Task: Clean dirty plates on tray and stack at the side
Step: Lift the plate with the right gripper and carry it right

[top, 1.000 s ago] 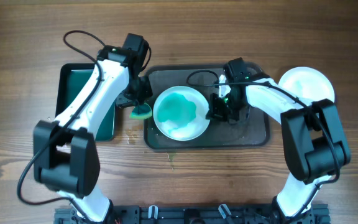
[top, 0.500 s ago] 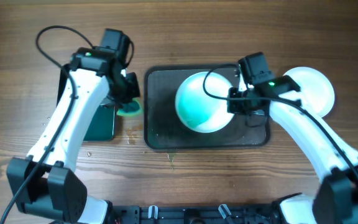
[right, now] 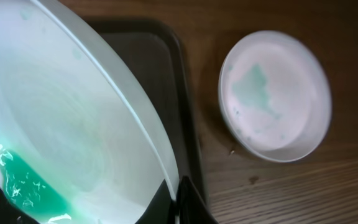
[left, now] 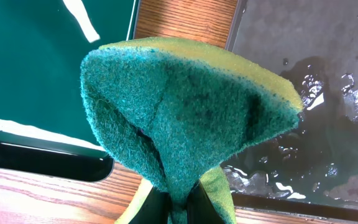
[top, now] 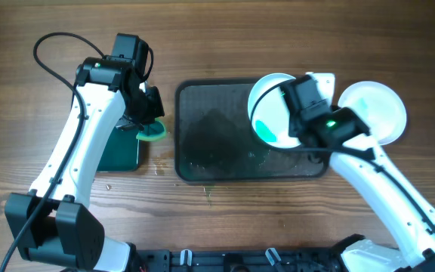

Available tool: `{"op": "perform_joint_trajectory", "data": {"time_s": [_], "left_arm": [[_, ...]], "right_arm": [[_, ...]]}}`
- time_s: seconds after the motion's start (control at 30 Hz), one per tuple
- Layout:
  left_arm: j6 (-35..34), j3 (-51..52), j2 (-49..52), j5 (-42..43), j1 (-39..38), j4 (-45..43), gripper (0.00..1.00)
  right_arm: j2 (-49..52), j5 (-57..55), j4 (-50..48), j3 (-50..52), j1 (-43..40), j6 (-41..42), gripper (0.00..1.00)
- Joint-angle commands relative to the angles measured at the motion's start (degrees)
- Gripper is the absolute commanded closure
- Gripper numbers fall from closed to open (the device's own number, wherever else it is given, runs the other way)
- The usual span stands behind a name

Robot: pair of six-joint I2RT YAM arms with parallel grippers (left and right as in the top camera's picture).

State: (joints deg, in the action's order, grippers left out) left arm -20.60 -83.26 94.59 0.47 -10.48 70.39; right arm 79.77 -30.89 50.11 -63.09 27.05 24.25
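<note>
The second white plate (top: 372, 112) lies beside the tray, so my right gripper will next tip its own plate over the dark tray (top: 217, 132), then carry it across and down onto that second plate.
My right gripper (right: 178, 198) is shut on the rim of a white plate (top: 272, 108), (right: 73, 124) and holds it tilted above the right part of the dark tray (top: 217, 132); a teal-green pool lies at the plate's low edge. A second white plate (top: 374, 107), (right: 275, 93) with a faint green smear lies on the table to the right of the tray. My left gripper (left: 185, 208) is shut on a green and yellow sponge (left: 185, 106), (top: 153, 132), held between the black tray and the dark tray's left edge. The wet tray surface shows in the left wrist view (left: 316, 124).
A smaller black tray with a green inside (top: 119, 151), (left: 36, 68) lies at the left under my left arm. A few small drops and crumbs lie on the wooden table (top: 202, 196) in front of the dark tray.
My right gripper has lifted the plate off the tray's middle and carried it right, tilting it. My left gripper has drawn the sponge left, off the tray.
</note>
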Motion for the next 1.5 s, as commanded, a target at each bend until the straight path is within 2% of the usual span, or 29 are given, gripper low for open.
{"op": "perform_joint_trajectory", "data": {"time_s": [0.0, 0.17, 0.3, 0.53, 0.73, 0.8, 0.9, 1.03, 1.23, 1.47], "left_arm": [[0.87, -1.18, -1.11, 0.15, 0.15, -0.09, 0.96], [0.87, -1.18, -1.11, 0.15, 0.11, -0.09, 0.96], [0.87, -1.18, -1.11, 0.15, 0.11, -0.07, 0.96], [0.68, -1.18, -1.11, 1.05, 0.11, -0.15, 0.96], [0.68, -1.18, -1.11, 1.44, 0.11, -0.28, 0.96], [0.68, -1.18, -1.11, 1.44, 0.11, -0.31, 0.96], [0.68, -1.18, -1.11, 1.44, 0.11, -0.31, 0.96], [0.68, -1.18, -1.11, 1.44, 0.11, -0.26, 0.96], [0.7, -1.18, -1.11, 1.42, 0.11, -0.5, 0.96], [0.72, -1.18, -1.11, 1.42, 0.11, -0.48, 0.96]], "right_arm": [[-1.25, -21.35, -0.33, -0.83, 8.31, 1.4, 0.96], [-1.25, -43.12, -0.39, -0.83, 19.87, 1.22, 0.96], [-1.25, -54.82, -2.62, -0.83, 27.04, -0.57, 0.96], [-1.25, -56.26, -12.33, -0.81, 30.32, -12.87, 0.96], [-1.25, -54.12, -13.99, -0.81, 30.29, -13.6, 0.96], [-1.25, -48.43, -13.99, -0.74, 30.05, -13.57, 0.96], [-1.25, -33.55, -12.46, -0.33, 28.5, -12.28, 0.96], [-1.25, -13.94, -7.19, -0.2, 24.3, -0.33, 0.96], [-1.25, 18.62, -9.44, -0.22, 10.49, 0.9, 0.95], [-1.25, 37.59, -9.27, -0.22, -10.32, 1.64, 0.96]]}}
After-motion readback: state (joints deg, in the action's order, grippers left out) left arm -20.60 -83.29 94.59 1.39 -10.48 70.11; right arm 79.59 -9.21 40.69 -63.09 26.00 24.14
